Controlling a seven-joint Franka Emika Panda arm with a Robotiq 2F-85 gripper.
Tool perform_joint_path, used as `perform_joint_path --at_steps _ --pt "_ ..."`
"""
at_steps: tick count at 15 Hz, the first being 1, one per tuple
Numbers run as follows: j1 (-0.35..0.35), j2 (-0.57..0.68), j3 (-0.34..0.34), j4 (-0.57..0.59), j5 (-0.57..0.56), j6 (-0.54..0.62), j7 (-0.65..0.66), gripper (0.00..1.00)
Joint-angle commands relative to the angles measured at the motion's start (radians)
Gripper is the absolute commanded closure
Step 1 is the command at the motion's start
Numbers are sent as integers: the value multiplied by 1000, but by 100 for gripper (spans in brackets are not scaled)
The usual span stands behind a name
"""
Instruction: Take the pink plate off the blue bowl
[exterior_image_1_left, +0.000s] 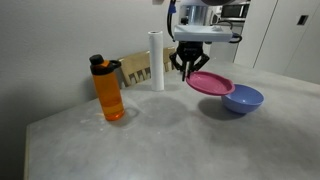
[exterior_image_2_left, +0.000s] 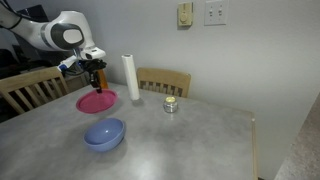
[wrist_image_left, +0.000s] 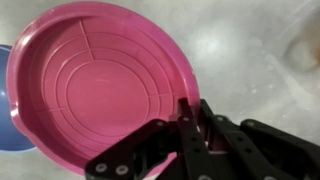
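Note:
My gripper moves down away from the blue bowl (exterior_image_1_left: 243, 98) next and releases the pink plate on the bare tabletop, since that clear patch lies below my gripper.
The pink plate (exterior_image_1_left: 212, 84) hangs from my gripper (exterior_image_1_left: 188, 68), which is shut on its rim. The plate is off the blue bowl (exterior_image_1_left: 243, 98) and hangs in the air beside it, with only its edge near the bowl's rim. In the other exterior view the pink plate (exterior_image_2_left: 97, 101) is low over the table, behind the blue bowl (exterior_image_2_left: 104, 134), with my gripper (exterior_image_2_left: 95, 80) above it. In the wrist view the pink plate (wrist_image_left: 95, 80) fills the left and middle of the picture, with bare table at the right. My gripper's fingers (wrist_image_left: 185, 118) pinch its near rim, and a sliver of the blue bowl (wrist_image_left: 5, 100) shows at the left edge.
An orange bottle (exterior_image_1_left: 108, 90) stands at the table's left. A white upright roll (exterior_image_1_left: 157, 60) and a wooden chair back (exterior_image_2_left: 165, 80) are at the far edge. A small jar (exterior_image_2_left: 171, 104) stands mid-table. Another chair (exterior_image_2_left: 30, 90) is beside the arm.

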Motion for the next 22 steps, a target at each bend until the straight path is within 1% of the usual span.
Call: perform_joint_path --at_steps 1,5,6,10,17,18,19,21,22 --pt "12 10 35 -20 9 84 -73 97" --pt "11 68 61 5 16 56 -187 97" --pt "26 85 44 8 -8 52 -184 97" --pt "45 147 27 22 -38 79 -240 97" --pt "66 197 15 55 -50 97 -295 97" --pt "65 200 16 58 -54 90 -316 63" --pt "64 197 21 55 -52 90 -336 62" --pt "70 188 14 47 -61 89 -366 50" --pt "73 173 9 36 -66 82 -376 42"
